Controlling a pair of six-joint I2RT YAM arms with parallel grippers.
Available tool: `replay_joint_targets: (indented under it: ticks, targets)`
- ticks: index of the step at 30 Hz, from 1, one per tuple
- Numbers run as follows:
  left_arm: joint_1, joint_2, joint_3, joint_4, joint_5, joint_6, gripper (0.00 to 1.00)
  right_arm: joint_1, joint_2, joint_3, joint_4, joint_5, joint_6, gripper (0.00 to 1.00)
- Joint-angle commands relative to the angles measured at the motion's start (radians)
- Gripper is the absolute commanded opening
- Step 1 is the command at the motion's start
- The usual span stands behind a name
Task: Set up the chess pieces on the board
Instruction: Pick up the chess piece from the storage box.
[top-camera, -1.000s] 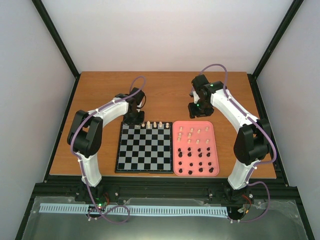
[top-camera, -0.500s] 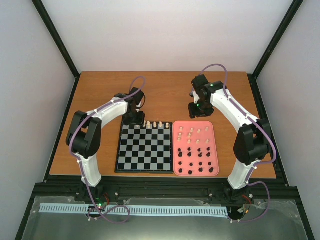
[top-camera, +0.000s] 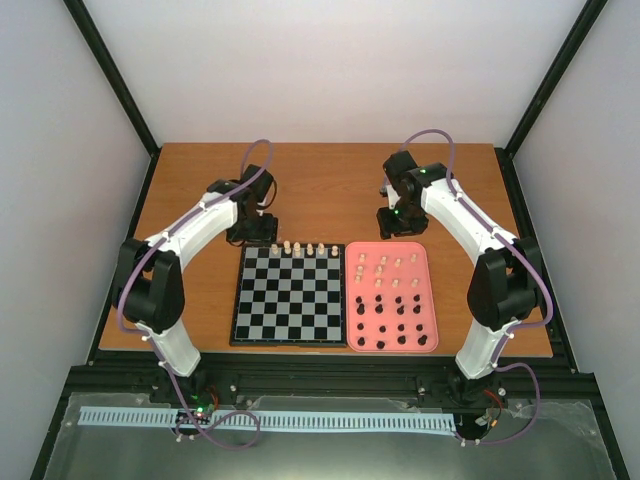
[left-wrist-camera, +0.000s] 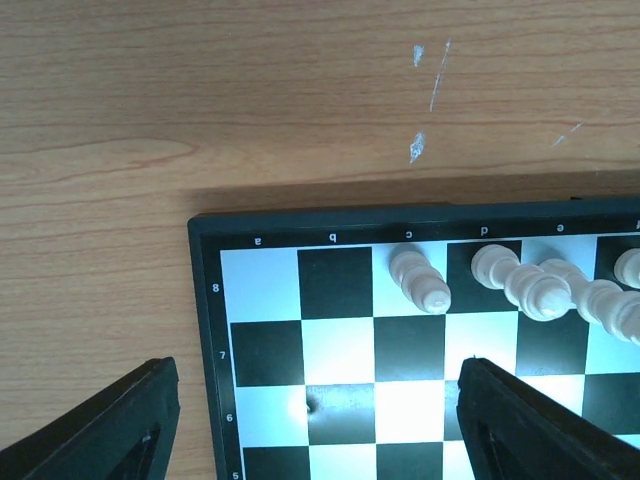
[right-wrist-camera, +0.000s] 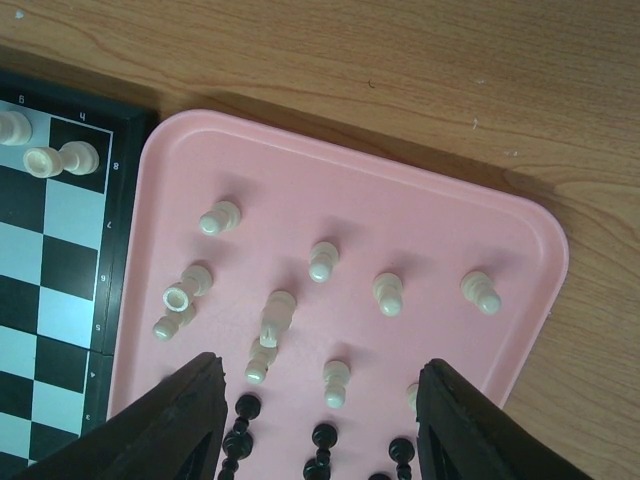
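Observation:
The board's far row has gaps, so the robot's right gripper should go down next, back and to the left in the top view, around the slant-headed cream piece below it.
The board lies in front of the left arm, with several cream chess pieces lined up along its far row. In the left wrist view the leftmost of them stands on the third square from the board's corner. My left gripper hovers over that far-left corner, open and empty. My right gripper hangs open above the far end of the pink tray, nothing between its fingers. Cream pieces and black pieces stand on the tray.
The tray sits right against the board's right side. Black pieces fill the tray's near half, cream ones its far half. Bare wooden table stretches behind both. Black frame rails and white walls enclose the table.
My left gripper has opened, leaving one more cream piece at the left end of the far row, and has pulled back and to the left. The right arm has not moved.

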Motion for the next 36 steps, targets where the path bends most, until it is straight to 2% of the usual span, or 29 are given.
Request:
replay_joint_targets:
  ticks: [1,7,14,25,36]
  targets:
    - [0.009,-0.036,0.081,-0.052,0.019,0.019,0.79,-0.010,-0.024,0.004,-0.022,0.005,-0.008,0.53]
    - [0.016,-0.058,0.174,-0.106,0.018,0.027,0.84,0.041,-0.031,-0.008,-0.067,0.019,-0.006,0.51]
    - [0.105,-0.079,0.179,-0.107,0.082,0.036,0.84,0.157,-0.050,-0.138,-0.030,-0.049,0.066,0.50]
    - [0.137,-0.105,0.147,-0.094,0.092,0.046,0.84,0.162,-0.028,-0.238,0.050,-0.061,0.117,0.47]
    - [0.137,-0.101,0.169,-0.095,0.100,0.048,0.84,0.158,0.035,-0.224,0.143,0.066,0.165,0.43]
